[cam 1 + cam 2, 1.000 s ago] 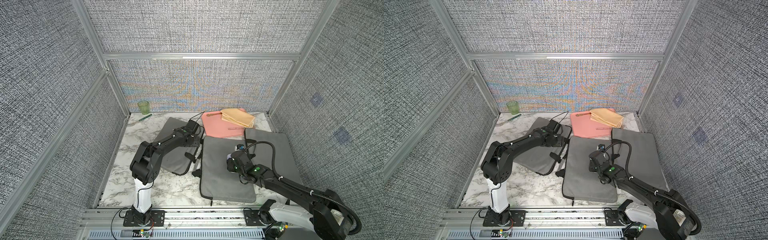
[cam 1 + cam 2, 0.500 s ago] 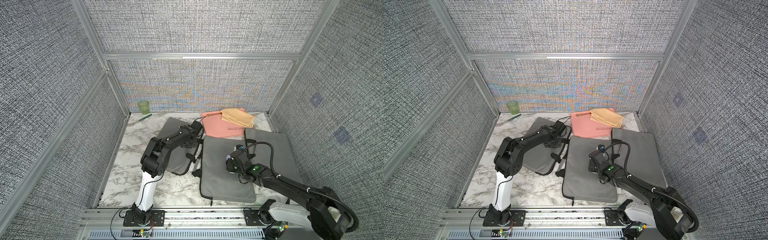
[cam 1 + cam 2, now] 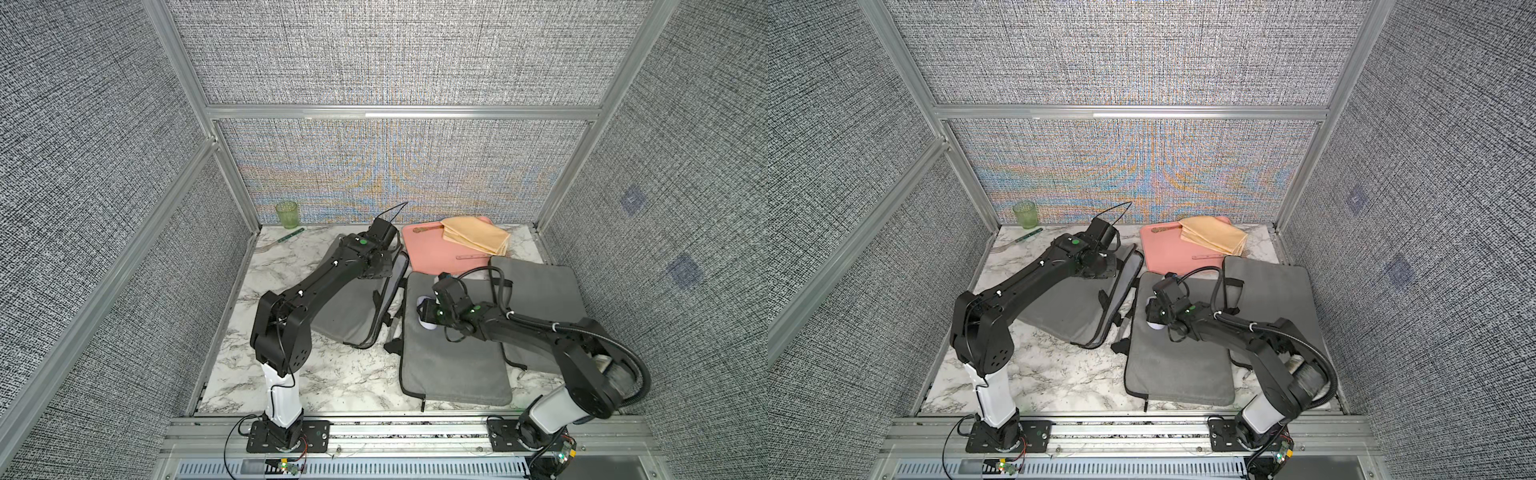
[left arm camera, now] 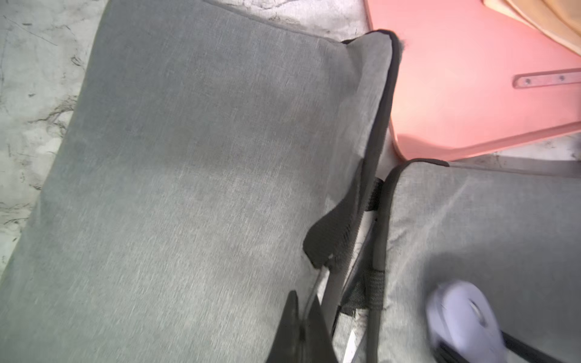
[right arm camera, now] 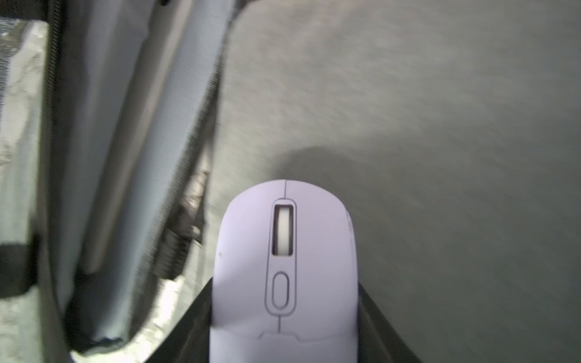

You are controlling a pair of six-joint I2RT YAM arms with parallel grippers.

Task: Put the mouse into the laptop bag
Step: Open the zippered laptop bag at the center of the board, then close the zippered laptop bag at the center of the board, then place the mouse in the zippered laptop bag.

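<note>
My left gripper raises the laptop bag's carry handle between its fingers away from the middle bag next, spreads the laptop bag's opening for the mouse, then releases the handle.
The pale lilac mouse (image 5: 284, 239) sits between the fingers of my right gripper (image 5: 284, 298), which is shut on its sides. In both top views it hangs just over the left part of the middle grey bag (image 3: 453, 365). The laptop bag (image 3: 353, 307) lies to the left on the marble table, its zipper open along the edge (image 3: 390, 286) facing the mouse. My left gripper (image 4: 303, 317) is shut on the grey carry handle (image 4: 317, 286) at that edge. The mouse (image 4: 462, 314) also shows in the left wrist view.
A third grey bag (image 3: 536, 291) lies at the right under the right arm's cable. A pink board (image 3: 432, 249) with a folded tan cloth (image 3: 476, 235) sits at the back. A green cup (image 3: 286, 214) and a fork (image 3: 282, 241) are at the back left.
My left gripper was open and has shut on the carry handle at the bag's open edge. My right gripper has carried the mouse a little to the left.
</note>
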